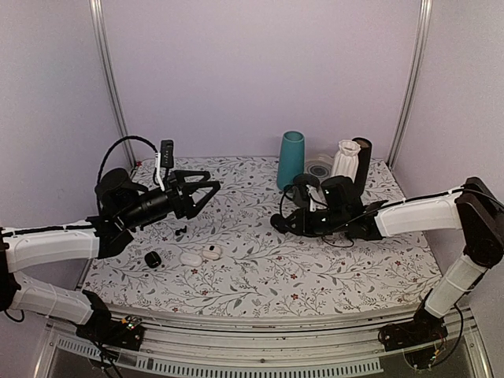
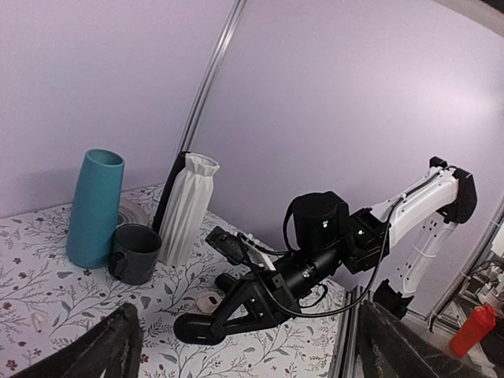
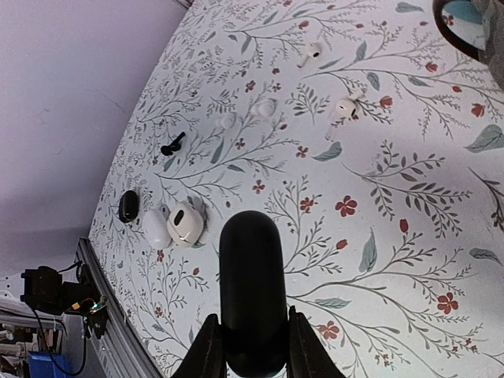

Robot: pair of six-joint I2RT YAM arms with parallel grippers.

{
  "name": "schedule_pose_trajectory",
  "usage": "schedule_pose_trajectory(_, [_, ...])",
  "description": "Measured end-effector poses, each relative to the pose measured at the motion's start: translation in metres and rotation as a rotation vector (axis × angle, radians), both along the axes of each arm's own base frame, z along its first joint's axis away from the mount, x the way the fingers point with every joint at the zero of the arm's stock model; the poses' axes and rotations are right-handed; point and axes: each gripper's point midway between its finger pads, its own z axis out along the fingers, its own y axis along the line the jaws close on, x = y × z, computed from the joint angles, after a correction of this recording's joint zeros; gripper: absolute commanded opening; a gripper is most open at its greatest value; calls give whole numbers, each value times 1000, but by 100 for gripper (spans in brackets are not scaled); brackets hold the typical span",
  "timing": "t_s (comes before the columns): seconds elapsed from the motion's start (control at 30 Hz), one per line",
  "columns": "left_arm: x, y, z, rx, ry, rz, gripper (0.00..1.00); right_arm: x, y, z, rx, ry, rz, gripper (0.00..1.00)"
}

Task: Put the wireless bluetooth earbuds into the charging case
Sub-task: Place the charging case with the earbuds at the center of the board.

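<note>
My right gripper is going to lower next toward the floral cloth in front of the dark mug, because the black oval charging case still hangs above the table.
My right gripper (image 3: 251,335) is shut on a black oval charging case (image 3: 251,276) and holds it just above the table right of centre (image 1: 282,222). The tiny black earbuds (image 3: 172,145) lie together on the floral cloth, far left of the case; in the top view (image 1: 181,229) they sit below my left gripper (image 1: 198,190). That gripper is raised, wide open and empty. In the left wrist view only its two dark fingers (image 2: 114,346) show at the bottom corners. That view looks across at the right gripper (image 2: 206,324) with the black case (image 2: 197,331).
A small round black object (image 1: 152,258), a closed white case (image 1: 190,257) and an open white case (image 1: 211,251) lie front left. White earbuds (image 3: 346,106) are scattered mid-table. A teal vase (image 1: 290,160), dark mug (image 1: 307,187) and white vase (image 1: 345,160) stand at the back.
</note>
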Motion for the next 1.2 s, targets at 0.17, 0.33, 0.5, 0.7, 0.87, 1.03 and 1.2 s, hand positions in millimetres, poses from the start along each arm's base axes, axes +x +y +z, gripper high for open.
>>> schedule_pose_trajectory(0.17, [5,4,-6,24,17,21,96,10,-8,-45,-48,105,-51,4])
schedule_pose_trajectory(0.33, [8,7,-12,42,39,37,96,12,-12,-87,-90,202,-70,4])
schedule_pose_trajectory(0.5, [8,10,-12,47,47,45,96,20,-3,-94,-66,221,-69,5])
schedule_pose_trajectory(0.7, [8,12,-11,48,52,55,96,25,1,-97,-48,231,-84,18])
schedule_pose_trajectory(0.87, [14,16,-20,66,87,91,96,28,3,-97,-37,232,-91,33])
schedule_pose_trajectory(1.03, [20,20,-28,79,125,127,96,28,2,-98,-38,239,-100,46])
schedule_pose_trajectory(1.2, [26,25,-35,86,161,165,96,27,-3,-101,-64,246,-113,55])
